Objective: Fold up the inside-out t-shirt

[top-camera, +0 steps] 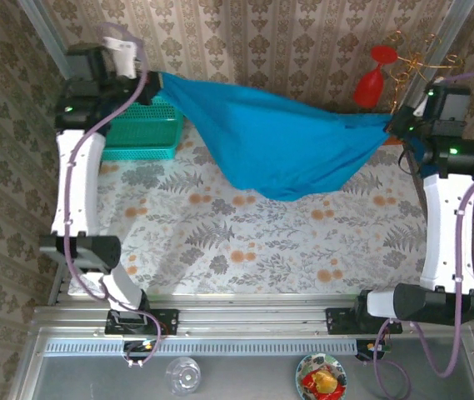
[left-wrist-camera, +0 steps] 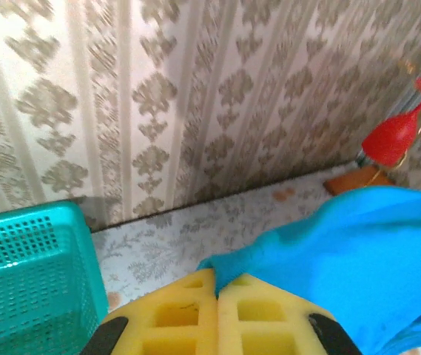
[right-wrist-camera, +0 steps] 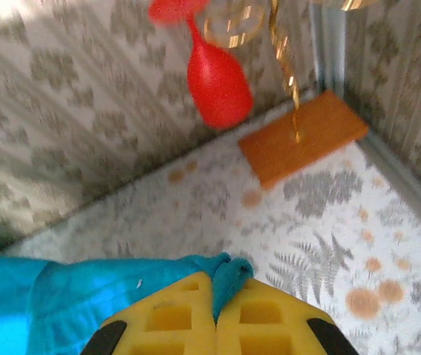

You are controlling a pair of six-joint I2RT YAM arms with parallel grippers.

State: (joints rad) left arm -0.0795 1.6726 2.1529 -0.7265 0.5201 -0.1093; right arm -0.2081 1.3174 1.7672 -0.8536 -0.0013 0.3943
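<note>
My right gripper needs to lower the t-shirt [top-camera: 278, 137], which hangs stretched in the air, and pull it back onto the flowered table to let go of the fold.
The teal-blue t-shirt [top-camera: 278, 137] hangs stretched in the air between my two arms, sagging in the middle above the flowered table. At the far left my left gripper [top-camera: 155, 79] is shut on one end of it; in the left wrist view the cloth [left-wrist-camera: 343, 251] is pinched between the yellow pads [left-wrist-camera: 188, 310] of the left gripper [left-wrist-camera: 218, 285]. At the far right my right gripper [top-camera: 393, 125] is shut on the other end; the right wrist view has a bunched tip of t-shirt [right-wrist-camera: 228, 277] sticking out from the right gripper [right-wrist-camera: 215, 292].
A teal mesh basket [top-camera: 141, 133] stands at the back left under the left arm, also in the left wrist view [left-wrist-camera: 25, 281]. A red glass [top-camera: 370, 79] and a gold wire stand on an orange base [right-wrist-camera: 302, 140] occupy the back right corner. Wallpapered walls close the back.
</note>
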